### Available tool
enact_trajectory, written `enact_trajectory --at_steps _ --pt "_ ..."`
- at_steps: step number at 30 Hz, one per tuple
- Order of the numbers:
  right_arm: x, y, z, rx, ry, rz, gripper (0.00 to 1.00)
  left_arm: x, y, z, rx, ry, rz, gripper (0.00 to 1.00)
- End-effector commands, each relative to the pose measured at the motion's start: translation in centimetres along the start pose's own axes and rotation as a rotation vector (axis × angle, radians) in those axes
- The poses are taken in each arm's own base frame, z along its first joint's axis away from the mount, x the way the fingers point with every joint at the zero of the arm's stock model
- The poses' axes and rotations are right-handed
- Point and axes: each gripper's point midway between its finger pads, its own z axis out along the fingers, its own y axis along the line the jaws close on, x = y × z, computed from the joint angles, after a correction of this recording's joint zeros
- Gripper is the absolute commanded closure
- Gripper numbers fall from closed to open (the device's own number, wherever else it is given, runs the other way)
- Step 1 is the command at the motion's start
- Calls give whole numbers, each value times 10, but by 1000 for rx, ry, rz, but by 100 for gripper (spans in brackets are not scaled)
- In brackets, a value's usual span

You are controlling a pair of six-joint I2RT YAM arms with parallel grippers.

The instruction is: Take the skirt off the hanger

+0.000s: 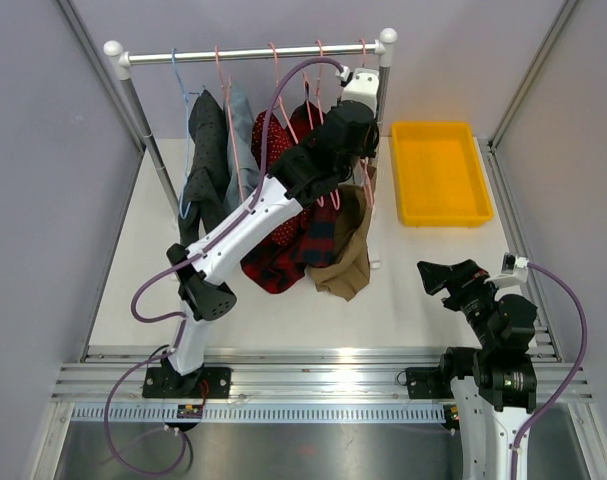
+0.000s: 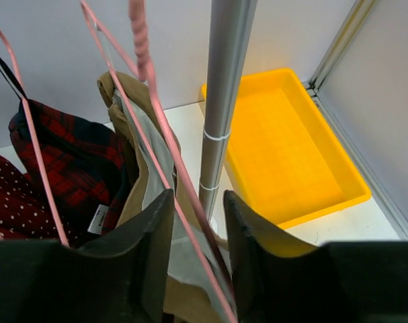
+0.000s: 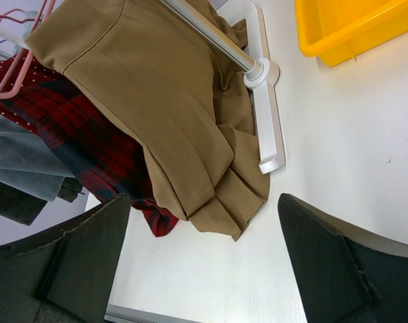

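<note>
Next, my right gripper rises to the left in the top view, onto the skirt's near edge under the waistband, as that edge hangs loose below the hanger.
A tan skirt (image 1: 348, 250) hangs on a pink hanger (image 1: 335, 195) at the right end of the clothes rack. It also shows in the left wrist view (image 2: 133, 121) and in the right wrist view (image 3: 156, 101). My left gripper (image 1: 361, 160) is up at the hanger, above the skirt. In the left wrist view the left gripper (image 2: 197, 196) is open a little, and the pink hanger wires (image 2: 165, 138) run between its fingers without being pinched. My right gripper (image 1: 438, 272) is open and empty, low over the table to the right of the skirt's hem (image 3: 237, 202).
The rack's rail (image 1: 253, 53) carries a red plaid garment (image 1: 318, 235), a red dotted one (image 1: 273, 140) and grey ones (image 1: 208, 150) on other hangers. The rack's right post (image 2: 224, 101) and white foot (image 3: 267, 134) stand beside the skirt. A yellow tray (image 1: 443, 218) lies at the back right.
</note>
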Motion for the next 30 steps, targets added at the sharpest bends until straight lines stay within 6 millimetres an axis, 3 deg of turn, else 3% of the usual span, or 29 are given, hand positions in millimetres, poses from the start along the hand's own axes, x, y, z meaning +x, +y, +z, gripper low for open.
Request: enact_trajectory --at_steps 1,2,3,4,6,7,9,10,11,15,16,19,24,26,27,28,29,30 --pt "-4 3 1 -15 -16 -26 1 -27 -1 1 26 -82 -65 71" --pt "-3 3 1 -17 -13 -24 0 -26 -1 2 27 -79 -64 90" --pt "-3 3 2 -19 -11 -26 0 -25 0 2 23 -74 -66 98" --pt "-4 4 3 -27 -14 -40 1 -26 2 1 15 -75 -70 100" --pt "-2 17 4 -92 23 -77 2 -27 4 -4 17 -71 -64 100" --pt "-10 27 2 -121 12 -113 4 -29 4 -6 20 -75 -67 100" --pt "-16 28 12 -80 69 -122 5 -40 7 -16 30 -93 -91 100" --pt "-30 40 10 -84 71 -160 5 -41 7 -19 33 -92 -97 100" --pt "-31 36 25 -41 140 -145 4 -48 7 -26 40 -103 -115 100" --pt "-80 70 29 -36 90 -207 0 -63 7 -42 49 -131 -141 100" --pt "-100 87 27 -60 50 -226 1 -67 6 -47 50 -140 -143 100" --pt "-123 117 27 -109 50 -232 1 -79 8 -60 53 -162 -160 100" --pt "-130 153 23 -223 102 -227 0 -100 10 -79 66 -207 -209 100" --pt "-131 166 28 -260 139 -227 1 -107 9 -84 78 -224 -234 100" --pt "-117 173 28 -273 203 -240 1 -109 7 -85 83 -229 -255 100" --pt "-121 177 39 -257 211 -306 1 -109 6 -86 86 -230 -261 100" --pt "-133 165 50 -138 164 -357 0 -114 5 -89 91 -246 -273 100" --pt "-123 159 52 -81 217 -429 1 -113 7 -89 73 -251 -276 100"
